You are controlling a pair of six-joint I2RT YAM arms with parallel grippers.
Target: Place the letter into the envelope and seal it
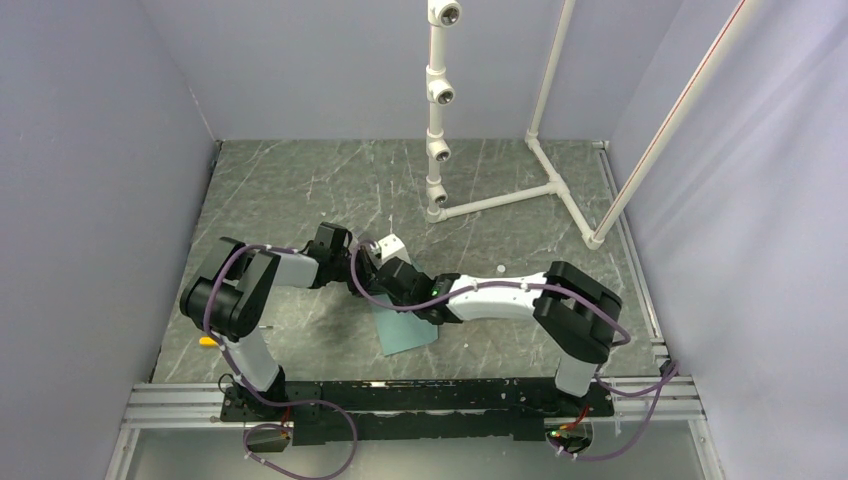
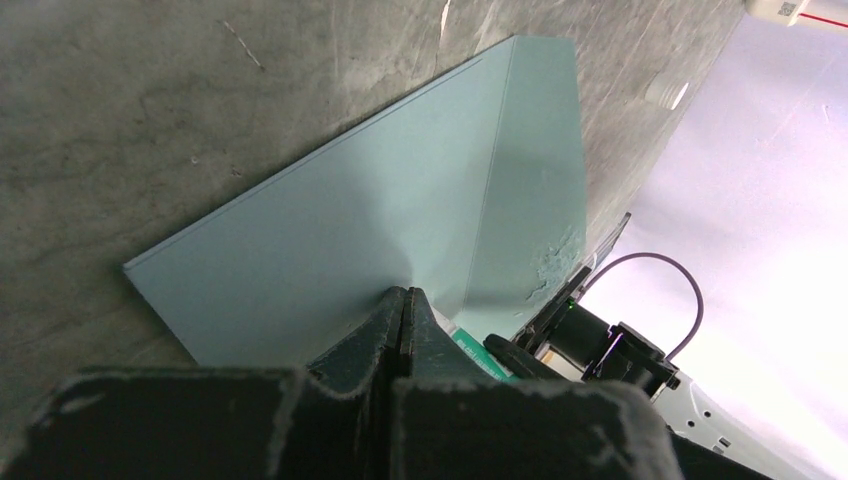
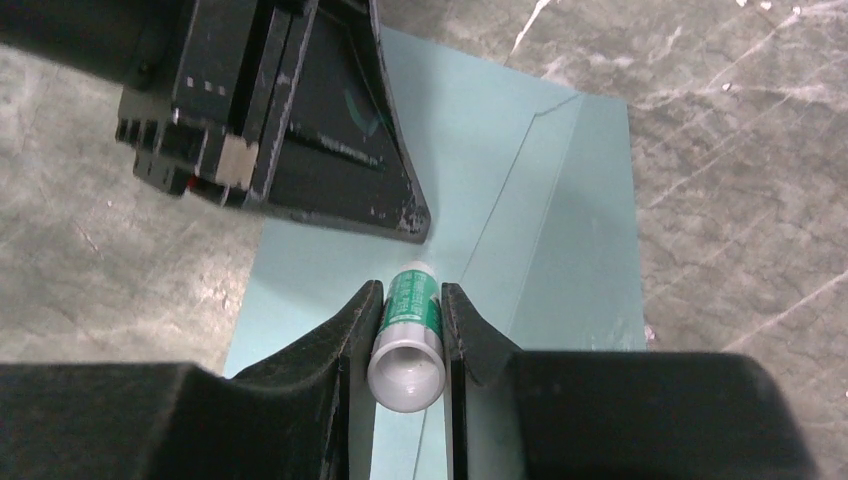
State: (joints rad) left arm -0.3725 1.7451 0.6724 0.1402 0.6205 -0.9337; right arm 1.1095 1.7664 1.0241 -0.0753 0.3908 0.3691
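The tabletop (image 1: pixel 455 238) beside the white pipe frame is bare, so next my right gripper needs to rise off the envelope (image 1: pixel 405 328), move outward to that spot and go down to release the glue stick.
The teal envelope (image 1: pixel 405 328) lies flat on the dark marble table, between the two arms. My left gripper (image 2: pixel 405 293) is shut, and its tips press down on the envelope (image 2: pixel 380 200) beside a fold line. A rough smear (image 2: pixel 555 265) marks the panel past that fold. My right gripper (image 3: pixel 408 290) is shut on a green-and-white glue stick (image 3: pixel 408 335), whose tip points down at the envelope (image 3: pixel 560 200), just short of the left gripper's fingers (image 3: pixel 400 215). From above, the left gripper (image 1: pixel 362 268) and right gripper (image 1: pixel 386 284) meet over the envelope's far end. The letter is hidden.
A white pipe frame (image 1: pixel 440 110) stands at the back of the table, with legs running right. A small orange object (image 1: pixel 207 341) lies near the left arm's base. Grey walls close both sides, and a metal rail (image 1: pixel 420 400) runs along the near edge.
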